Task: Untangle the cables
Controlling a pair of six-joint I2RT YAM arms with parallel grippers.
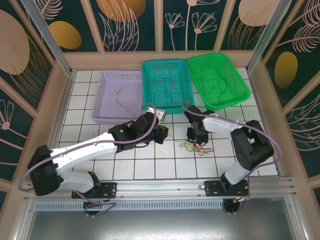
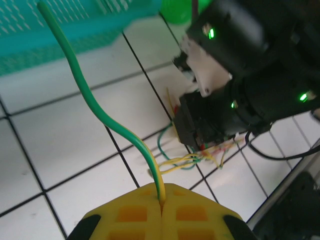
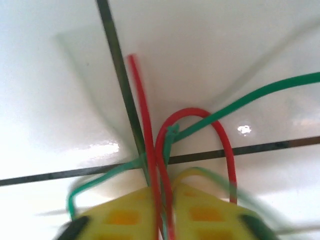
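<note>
The right gripper draws the red cable apart onto the bare tiles beside it next, away from my left gripper's green-and-yellow wire, and releases the cable.
A small tangle of thin cables (image 1: 195,146), yellow, green and red, lies on the white tiles at mid table. My left gripper (image 2: 162,200) is shut on a green-and-yellow wire (image 2: 95,107), which rises from its yellow pads toward the upper left. In the top view that gripper (image 1: 162,134) sits just left of the tangle. My right gripper (image 3: 162,200) presses down on the tangle, shut on red wires (image 3: 150,145) and a green wire (image 3: 240,107) that run between its pads. In the top view it (image 1: 195,135) sits at the tangle's upper edge.
Three baskets stand at the back: a lilac one (image 1: 102,97) with a yellowish wire, a teal one (image 1: 150,95) with a red wire and a green one (image 1: 240,85) with a green wire. The right arm's black wrist (image 2: 250,75) is close in the left wrist view. Wooden walls ring the table.
</note>
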